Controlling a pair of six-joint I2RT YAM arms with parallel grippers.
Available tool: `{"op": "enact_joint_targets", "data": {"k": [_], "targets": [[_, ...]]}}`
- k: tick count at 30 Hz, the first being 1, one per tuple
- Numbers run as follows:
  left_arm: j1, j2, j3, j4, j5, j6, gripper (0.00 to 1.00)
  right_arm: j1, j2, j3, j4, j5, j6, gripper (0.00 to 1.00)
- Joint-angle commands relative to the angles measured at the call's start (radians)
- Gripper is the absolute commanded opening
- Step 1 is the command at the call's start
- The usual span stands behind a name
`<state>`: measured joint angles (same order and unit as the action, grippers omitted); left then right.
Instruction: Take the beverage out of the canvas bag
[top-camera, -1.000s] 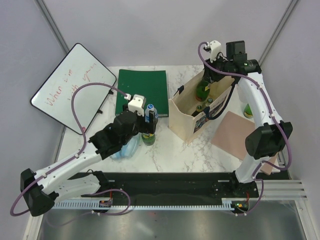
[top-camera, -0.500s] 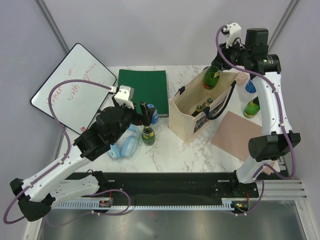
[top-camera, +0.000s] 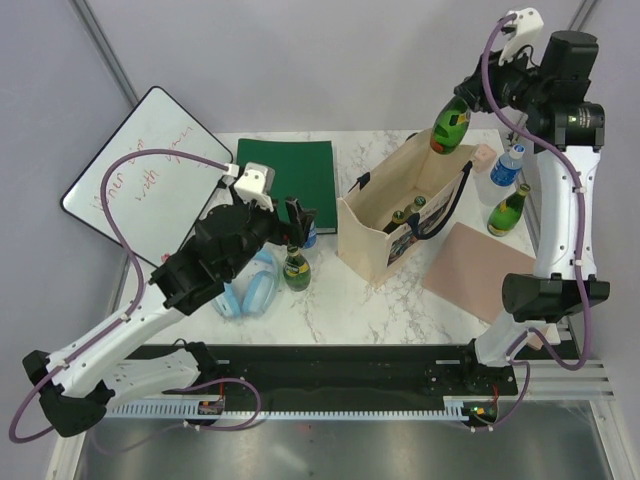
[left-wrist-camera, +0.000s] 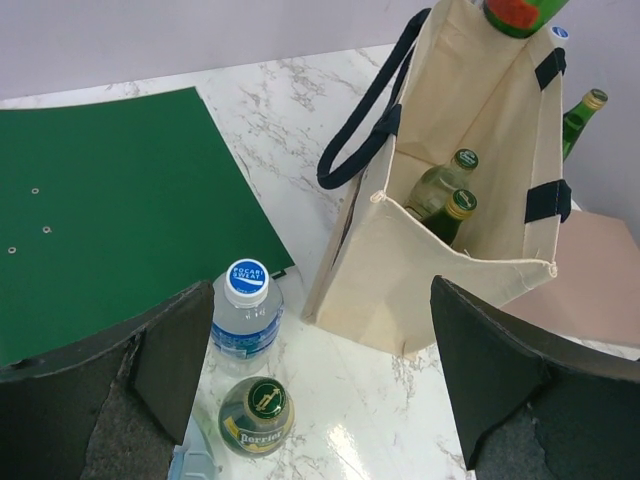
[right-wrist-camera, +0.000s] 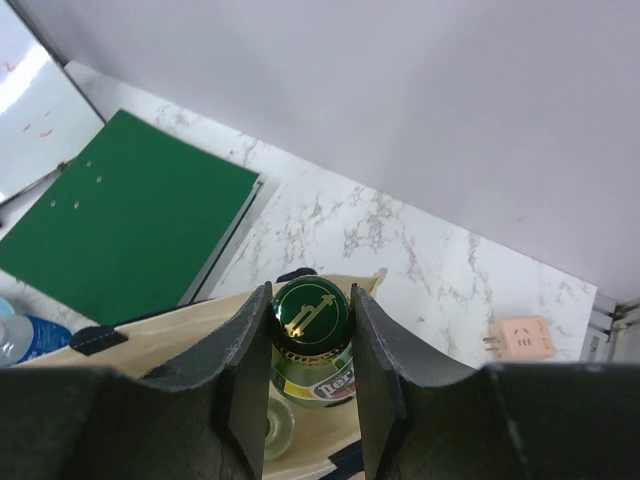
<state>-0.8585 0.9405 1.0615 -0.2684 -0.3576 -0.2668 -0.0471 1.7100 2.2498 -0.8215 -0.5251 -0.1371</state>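
The bottle goes outward past the bag's far end in my right gripper next, then down for release on the tabletop by the pink adapter, as that patch is empty.
The beige canvas bag (top-camera: 372, 228) stands open at mid-table, its print panel facing the near right. My right gripper (top-camera: 468, 100) is shut on the neck of a green Perrier bottle (top-camera: 451, 126) and holds it high above the bag's far end. In the right wrist view the fingers (right-wrist-camera: 246, 345) clamp the bottle's cap (right-wrist-camera: 311, 312) over the bag (right-wrist-camera: 170, 335). Two more green bottles (left-wrist-camera: 441, 187) stand inside the bag (left-wrist-camera: 440, 275). My left gripper (top-camera: 300, 216) is open and empty, above a water bottle (left-wrist-camera: 245, 316) and a Perrier bottle (left-wrist-camera: 256, 415) left of the bag.
A green folder (top-camera: 285, 182) lies behind the left gripper and a whiteboard (top-camera: 140, 172) at the far left. Blue headphones (top-camera: 250, 290) lie by the left arm. A pink mat (top-camera: 470, 265), a water bottle (top-camera: 507, 165), a green bottle (top-camera: 508, 210) and a pink adapter (top-camera: 485, 155) are right of the bag.
My right gripper has lifted the green bottle up out of the bag and to the right. My left gripper has let go of a bottle left of the bag and pulled back.
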Motion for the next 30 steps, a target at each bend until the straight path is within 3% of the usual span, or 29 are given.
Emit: {"op": "enact_joint_targets", "data": {"k": [1,18,30], "targets": [[0.006,0.017,0.048,0.006,0.025,0.032,0.95,-0.055,-0.062,0.116,0.237,-0.044,0.063,0.0],[0.004,0.05,0.048,0.006,0.059,0.02,0.95,-0.163,0.026,0.105,0.344,0.028,0.03,0.0],[0.004,0.075,0.043,0.006,0.068,0.0,0.95,-0.163,0.206,0.116,0.424,0.063,-0.015,0.0]]}}
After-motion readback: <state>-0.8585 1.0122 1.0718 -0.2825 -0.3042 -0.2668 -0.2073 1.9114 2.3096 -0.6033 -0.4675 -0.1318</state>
